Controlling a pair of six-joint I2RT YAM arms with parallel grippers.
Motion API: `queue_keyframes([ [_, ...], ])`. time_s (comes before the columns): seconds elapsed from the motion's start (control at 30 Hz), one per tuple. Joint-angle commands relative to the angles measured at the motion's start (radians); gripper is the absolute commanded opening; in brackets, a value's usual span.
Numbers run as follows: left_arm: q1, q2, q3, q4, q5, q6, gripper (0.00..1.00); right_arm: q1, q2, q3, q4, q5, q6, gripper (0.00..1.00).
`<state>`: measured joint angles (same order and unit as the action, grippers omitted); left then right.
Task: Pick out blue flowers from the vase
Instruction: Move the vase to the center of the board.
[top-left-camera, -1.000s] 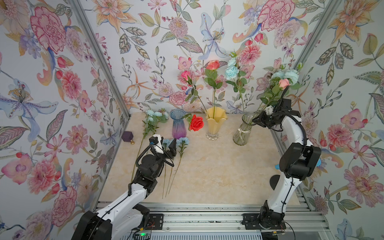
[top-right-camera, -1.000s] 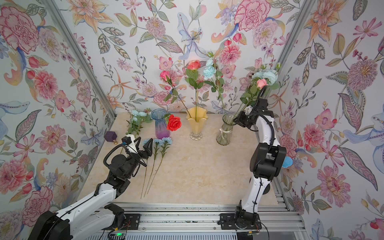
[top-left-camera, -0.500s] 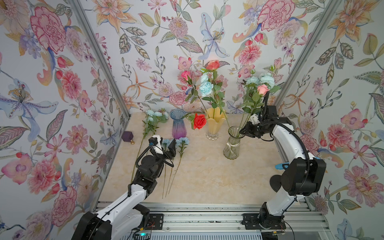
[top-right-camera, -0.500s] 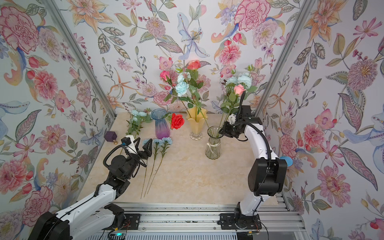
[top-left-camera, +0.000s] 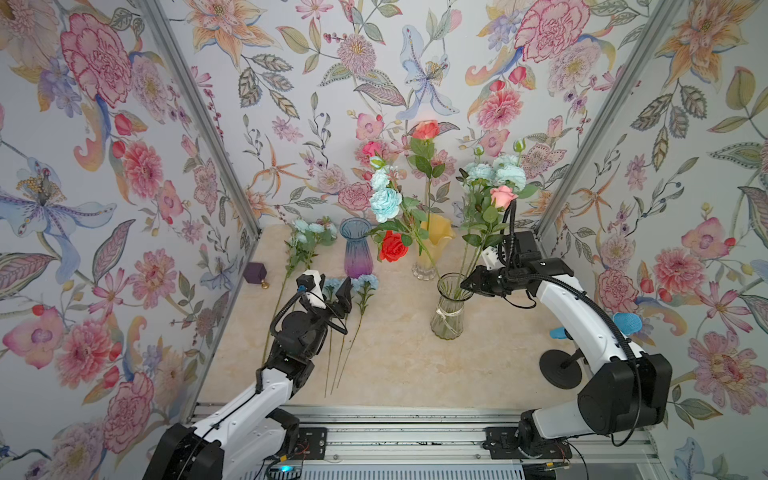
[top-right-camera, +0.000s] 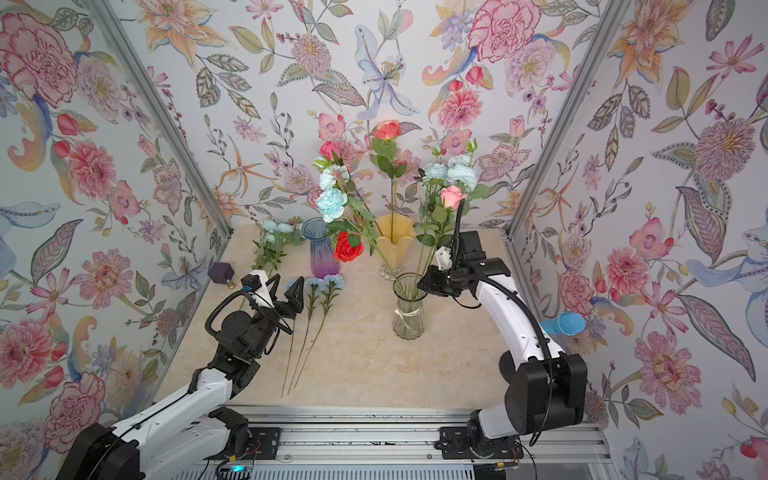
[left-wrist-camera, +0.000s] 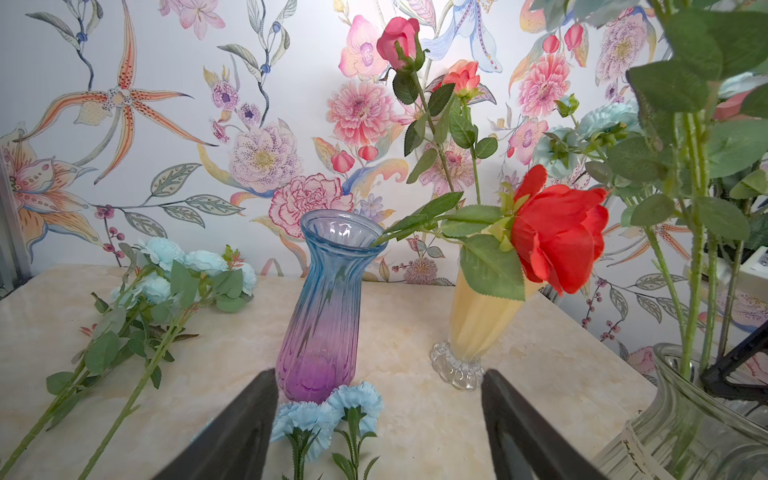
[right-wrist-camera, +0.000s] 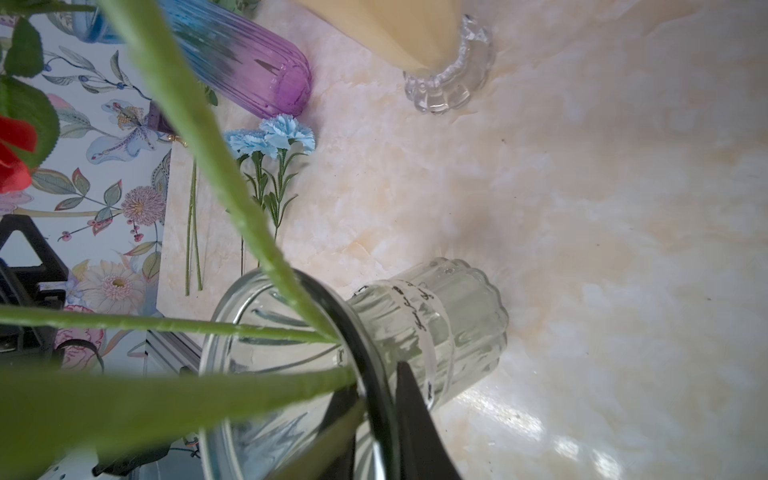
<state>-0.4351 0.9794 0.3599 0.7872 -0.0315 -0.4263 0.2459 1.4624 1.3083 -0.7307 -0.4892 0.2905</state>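
I should pull the vase toward my left gripper with my right gripper and let go of the vase's rim over the bare table between them, since that part of the table is clear.
A clear glass vase (top-left-camera: 448, 316) (top-right-camera: 409, 316) stands mid-table. It holds pale blue flowers (top-left-camera: 496, 172) (top-right-camera: 451, 172), a blue spray (top-left-camera: 384, 203) leaning left, and a pink rose (top-left-camera: 503, 196). My right gripper (top-left-camera: 467, 284) (right-wrist-camera: 374, 384) is shut on the vase's rim (right-wrist-camera: 365, 353), one finger inside and one outside. More blue flowers lie on the table: single carnations (top-left-camera: 365, 282) (left-wrist-camera: 311, 415) and a leafy spray (top-left-camera: 311, 232) (left-wrist-camera: 166, 257). My left gripper (top-left-camera: 332, 291) (left-wrist-camera: 380, 399) hangs open just above the carnations, holding nothing.
A blue-purple vase (top-left-camera: 356, 249) with a red rose (top-left-camera: 392, 246) and a yellow vase (top-left-camera: 434, 239) with a coral rose (top-left-camera: 426, 131) stand at the back. A small purple object (top-left-camera: 254, 272) sits far left. A blue microphone (top-left-camera: 627, 322) on a black stand (top-left-camera: 561, 368) is at the right.
My right gripper has dragged the clear vase and its flowers from the back right corner leftward and forward to mid-table. The left arm has not moved.
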Motion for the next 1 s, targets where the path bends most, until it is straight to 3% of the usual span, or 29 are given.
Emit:
queue_keyframes([
  [0.0,-0.007,-0.009,-0.015,0.029,-0.008,-0.005,0.78,0.056,-0.042,0.008,0.125,-0.035,0.051,0.00],
  [0.27,-0.008,-0.001,-0.015,0.035,0.000,-0.003,0.78,0.149,-0.049,-0.006,0.185,0.033,0.084,0.00],
  [0.5,-0.007,0.004,-0.015,0.041,0.007,-0.004,0.78,0.203,-0.096,-0.029,0.232,0.101,0.087,0.23],
  [0.73,-0.010,0.004,-0.016,0.046,0.008,-0.005,0.78,0.229,-0.161,-0.069,0.286,0.142,0.088,0.37],
  [0.97,-0.013,0.008,-0.016,0.053,0.013,-0.005,0.78,0.231,-0.211,-0.108,0.284,0.212,0.070,0.41],
])
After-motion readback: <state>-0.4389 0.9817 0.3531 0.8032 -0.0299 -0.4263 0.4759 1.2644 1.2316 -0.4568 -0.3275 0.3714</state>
